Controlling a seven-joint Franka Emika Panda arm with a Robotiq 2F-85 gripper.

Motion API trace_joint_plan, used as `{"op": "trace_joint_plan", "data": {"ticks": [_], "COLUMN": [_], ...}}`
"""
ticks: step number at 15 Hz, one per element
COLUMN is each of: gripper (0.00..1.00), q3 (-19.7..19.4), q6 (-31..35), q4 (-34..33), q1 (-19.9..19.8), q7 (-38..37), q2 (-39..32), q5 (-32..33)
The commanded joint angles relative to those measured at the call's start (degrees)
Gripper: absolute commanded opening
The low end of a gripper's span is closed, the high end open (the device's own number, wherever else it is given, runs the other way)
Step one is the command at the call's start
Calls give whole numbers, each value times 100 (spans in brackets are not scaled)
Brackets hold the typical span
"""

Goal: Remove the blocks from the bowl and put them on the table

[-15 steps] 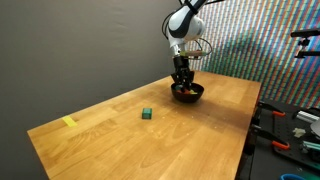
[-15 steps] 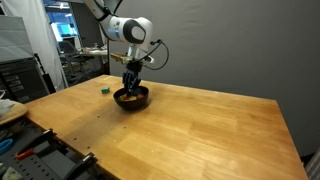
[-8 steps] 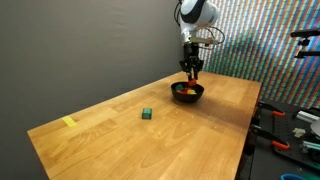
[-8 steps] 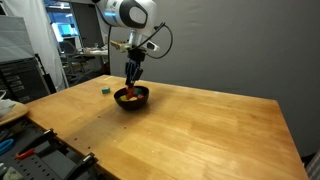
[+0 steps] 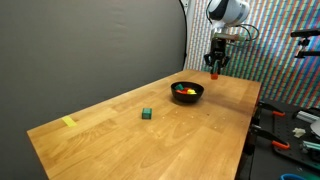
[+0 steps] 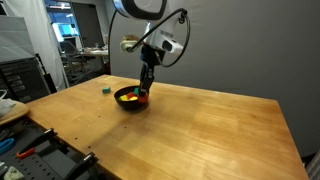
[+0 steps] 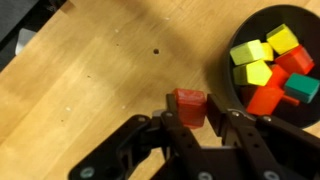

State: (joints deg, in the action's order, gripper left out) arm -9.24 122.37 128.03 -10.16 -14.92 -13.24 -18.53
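Note:
The red block is still hanging above the wood, so my gripper will next open and drop it onto the bare table (image 5: 214, 86) (image 7: 188, 92) beside the black bowl.
My gripper (image 7: 194, 118) is shut on a red block (image 7: 189, 104) and holds it in the air beside the black bowl (image 7: 226, 82). In both exterior views the gripper (image 5: 216, 68) (image 6: 145, 88) hangs above the table (image 5: 120, 135) (image 6: 200, 130), just past the bowl (image 5: 187, 92) (image 6: 130, 99). Several blocks remain in the bowl: yellow (image 7: 252, 72), red (image 7: 296, 62), orange (image 7: 263, 99) and green (image 7: 300, 87). One green block (image 5: 146, 114) (image 6: 105, 88) lies on the table away from the bowl.
A flat yellow tape strip (image 5: 69, 122) lies near one table corner. Racks with tools (image 5: 295, 125) stand beside the table edge. A dark curtain wall (image 5: 90, 45) backs the table. Benches and shelving (image 6: 30, 75) crowd the other end.
The gripper has risen out of the bowl with the red block and moved sideways, away from over the bowl. The bowl and the green block on the table have not moved.

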Motion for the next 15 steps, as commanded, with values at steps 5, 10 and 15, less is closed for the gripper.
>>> {"op": "trace_joint_plan", "data": {"ticks": [5, 10, 15], "gripper": [61, 97, 100], "q3": [-14, -194, 11], "q6": [367, 1676, 1839], "q4": [-238, 757, 1562], "q1": [-52, 521, 1057], "q7": [-286, -946, -1586], "q2": [-961, 122, 1434], "q5": [-299, 417, 2103]}}
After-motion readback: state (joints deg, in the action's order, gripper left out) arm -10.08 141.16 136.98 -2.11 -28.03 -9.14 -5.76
